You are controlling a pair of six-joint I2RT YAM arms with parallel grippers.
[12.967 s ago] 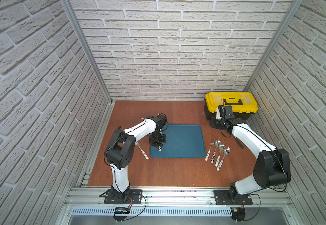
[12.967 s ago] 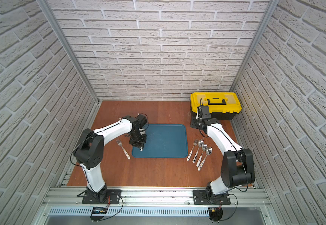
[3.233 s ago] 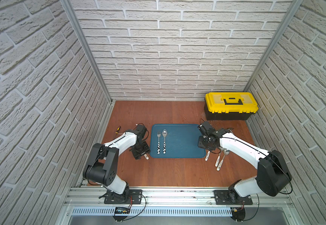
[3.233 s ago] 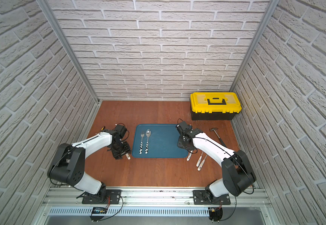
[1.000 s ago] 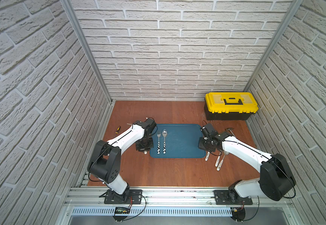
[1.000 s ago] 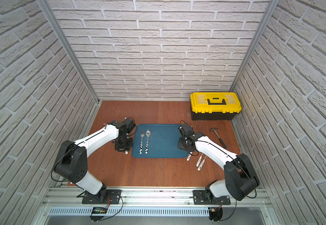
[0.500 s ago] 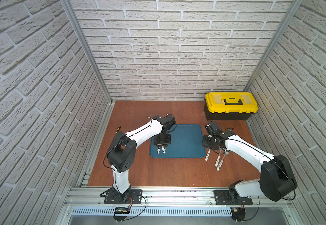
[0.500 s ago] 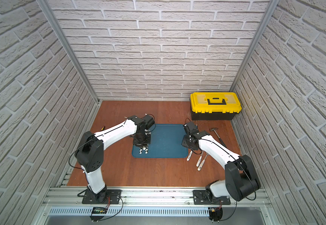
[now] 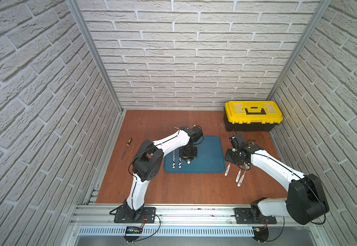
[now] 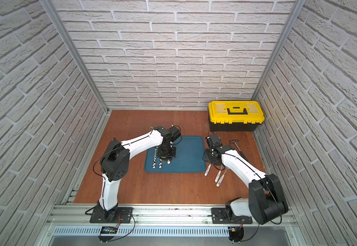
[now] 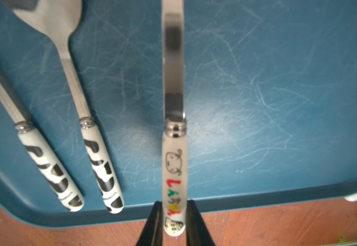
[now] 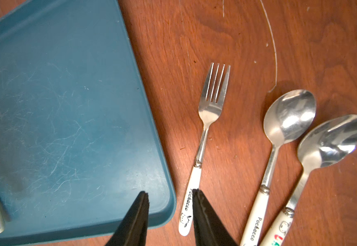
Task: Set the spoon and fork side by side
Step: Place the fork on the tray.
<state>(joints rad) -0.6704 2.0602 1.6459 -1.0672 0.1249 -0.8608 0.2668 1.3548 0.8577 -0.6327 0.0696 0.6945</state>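
I should next lower my left gripper toward the bare, open tray bottom beside the cow-patterned spoon, near the tray's front rim, and release the white-handled utensil's end.
A cow-patterned fork [image 11: 49, 170] and spoon [image 11: 103, 170] lie side by side on the left of the blue tray [image 9: 209, 153], also visible in both top views [image 9: 174, 164] [image 10: 160, 163]. My left gripper [image 11: 174, 204] is shut on the end of a white-handled utensil [image 11: 174, 166] with a cartoon face and coloured letters. It hangs just right of the pair, head out of view. My right gripper [image 12: 170, 192] is open and empty over the tray's right front corner. A Pochacco fork [image 12: 209, 110] lies beside one finger.
Two spoons [image 12: 288, 119] [image 12: 331, 140] lie on the wooden table right of the Pochacco fork. A yellow toolbox [image 9: 253, 115] stands at the back right with a hammer [image 10: 237, 147] in front of it. A screwdriver [image 9: 127, 147] lies left of the tray.
My left arm has swung from the table left of the tray to over it, carrying the utensil past the cow pair to their right. The right arm has only shifted slightly to the right.
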